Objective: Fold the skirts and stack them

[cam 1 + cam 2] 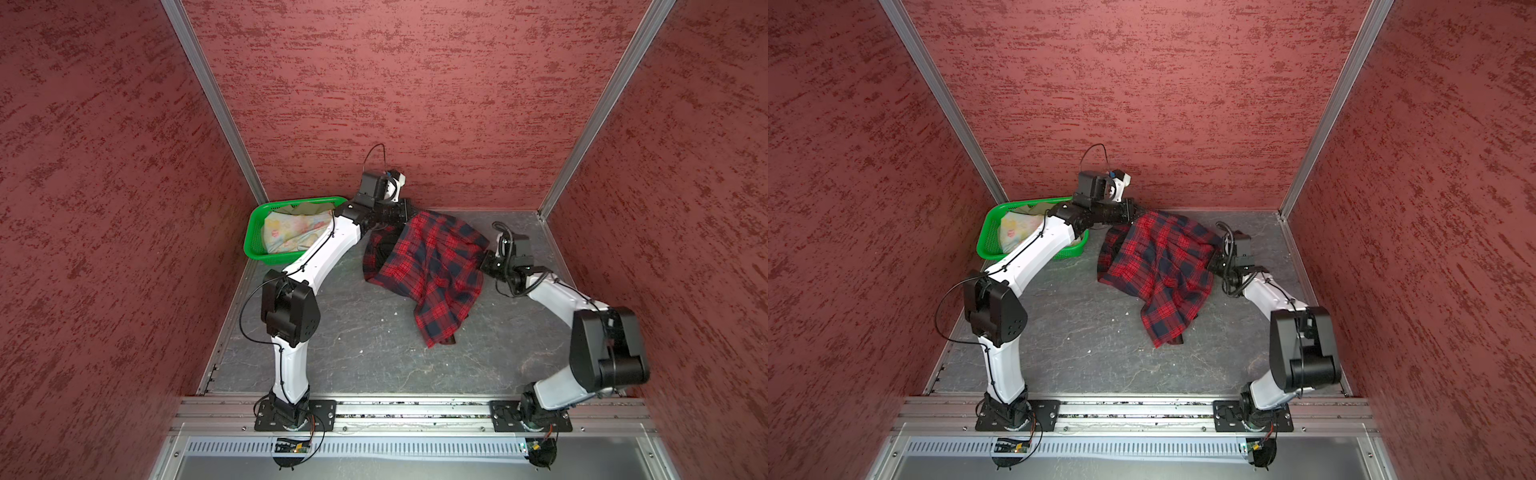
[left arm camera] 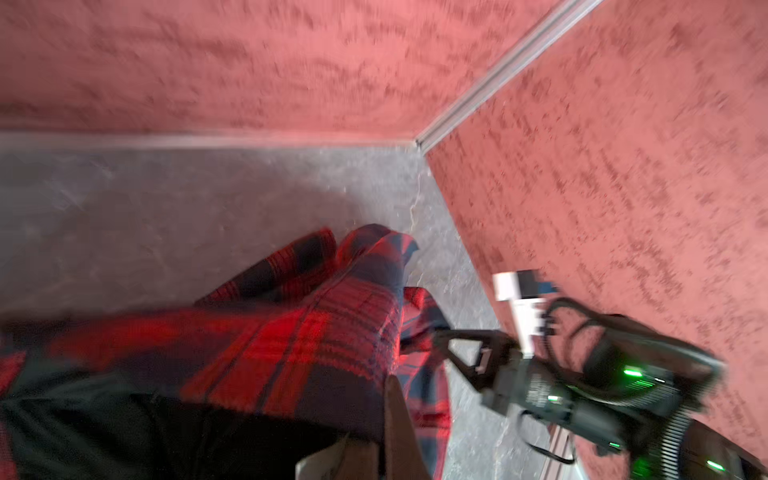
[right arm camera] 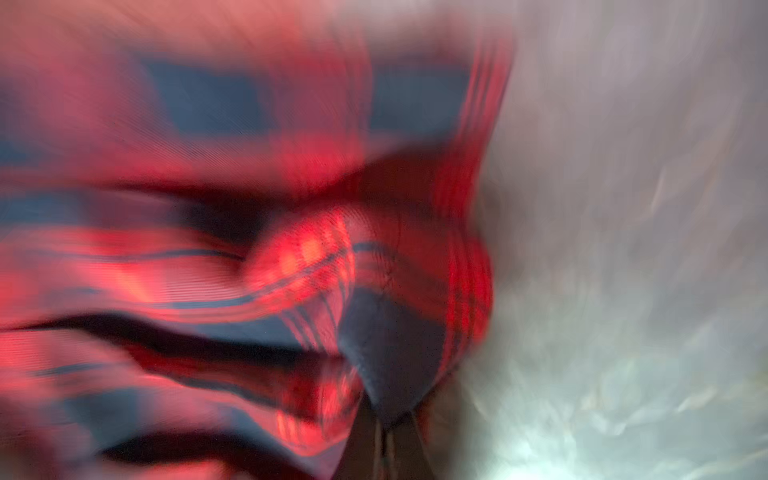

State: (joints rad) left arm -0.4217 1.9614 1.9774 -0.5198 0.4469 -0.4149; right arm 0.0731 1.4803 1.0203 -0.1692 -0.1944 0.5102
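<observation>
Bare grey table lies between the skirt and my base, so next I should raise my left gripper, draw it back and bring it down to release the skirt's corner.
The red-and-navy plaid skirt (image 1: 428, 270) (image 1: 1158, 270) hangs crumpled between my two grippers, its lower end trailing on the grey table. At the back, my left gripper (image 1: 405, 211) (image 1: 1136, 212) (image 2: 386, 419) is shut on the skirt's far edge. My right gripper (image 1: 484, 257) (image 1: 1212, 259) (image 3: 388, 428) is shut on the skirt's right edge, a navy fold pinched between its fingers. A pastel skirt with pink flowers (image 1: 291, 232) (image 1: 1013, 230) lies in the green basket (image 1: 252, 237) (image 1: 984, 243), with olive cloth (image 1: 309, 206) behind it.
The basket stands in the back left corner, partly under my left arm. Red textured walls close in the back and both sides. Bare grey table (image 1: 365, 353) lies in front of the plaid skirt. Both wrist views are blurred.
</observation>
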